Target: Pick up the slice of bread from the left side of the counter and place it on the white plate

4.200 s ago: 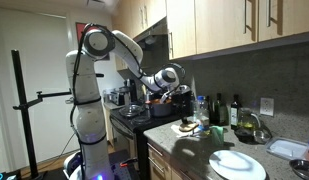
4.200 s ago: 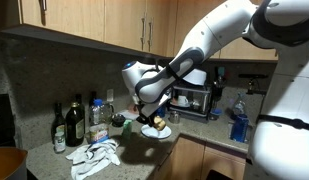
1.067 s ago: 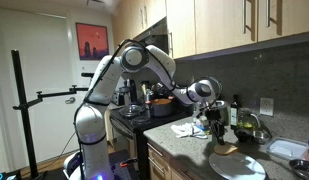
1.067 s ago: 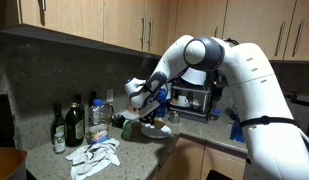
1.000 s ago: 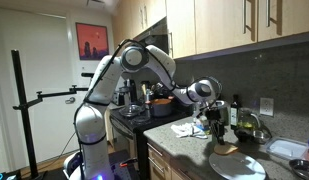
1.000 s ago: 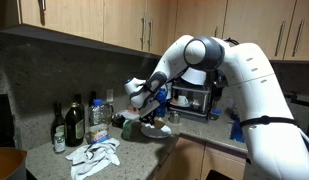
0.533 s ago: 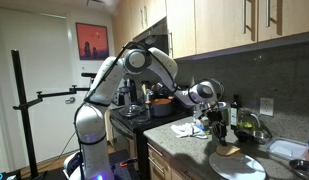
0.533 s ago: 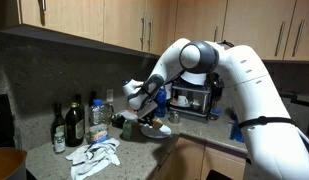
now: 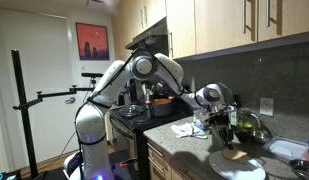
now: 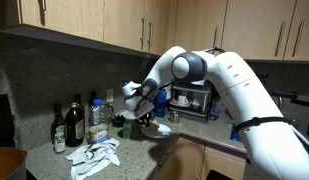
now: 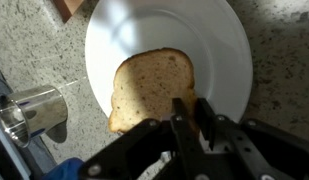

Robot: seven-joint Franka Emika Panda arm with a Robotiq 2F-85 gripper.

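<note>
I will lower the bread hanging from my gripper's fingertips onto the white plate (image 9: pixel 237 162) next, then open my gripper once the bread rests there.
The white plate (image 11: pixel 226 45) lies on the speckled counter (image 11: pixel 34 40). The slice of bread (image 11: pixel 152 85), tan with a darker crust, is flat over the plate's middle. My gripper (image 11: pixel 192 118) is shut on the bread's near edge. In an exterior view the gripper (image 9: pixel 227 137) hangs straight down over the plate (image 9: pixel 244 168), with the bread (image 9: pixel 235 155) at its tips, just above or on the plate. In an exterior view the gripper (image 10: pixel 146 121) hides little of the plate (image 10: pixel 160 132); the bread shows at its tips.
A shiny metal cup (image 11: pixel 29 112) stands beside the plate. Dark bottles (image 9: pixel 220 108), a glass bowl (image 9: pixel 252 128) and a clear container (image 9: pixel 289 149) stand behind and beside the plate. A crumpled cloth (image 10: pixel 95 154), bottles (image 10: pixel 74 123), a toaster oven (image 10: pixel 190 97) and the stove (image 9: pixel 129 113) are nearby.
My arm has carried the bread from the counter's stove side to the plate; in the last second the gripper has moved a little further over it and lowered.
</note>
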